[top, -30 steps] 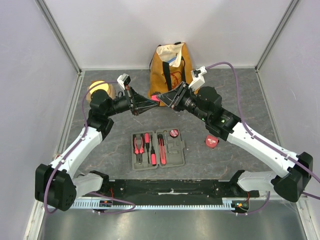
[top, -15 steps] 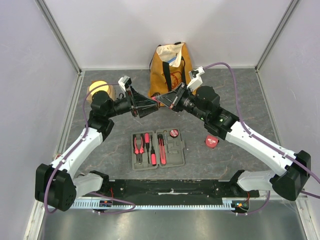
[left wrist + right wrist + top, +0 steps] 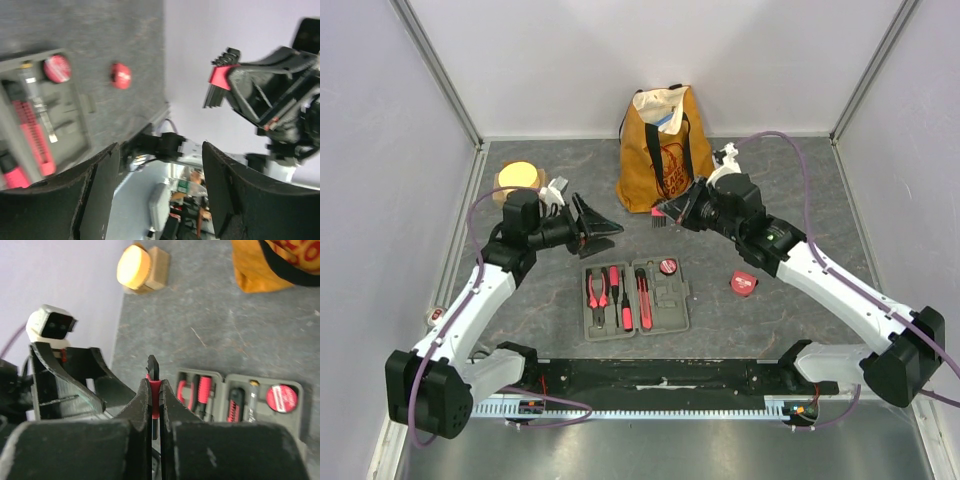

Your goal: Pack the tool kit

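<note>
The case's slot beside the round red piece is empty, so my right gripper should move back and down into it next and release the tool there.
The tool kit's dark-grey case lies open near the table's front, with red-and-black tools in its slots and a round red piece at its far edge. My right gripper hangs above the table beyond the case, shut on a small red-and-black tool with black prongs. My left gripper is open and empty, to the left of the right gripper and apart from it. A red tape measure lies on the table right of the case.
A mustard-yellow tote bag stands at the back, just behind the right gripper. A round yellow-topped tan block sits at the back left, behind the left arm. Grey walls close the table on three sides.
The left gripper opened, let go of the small tool and drew back to the left. The right gripper shut on the tool and moved right with it.
</note>
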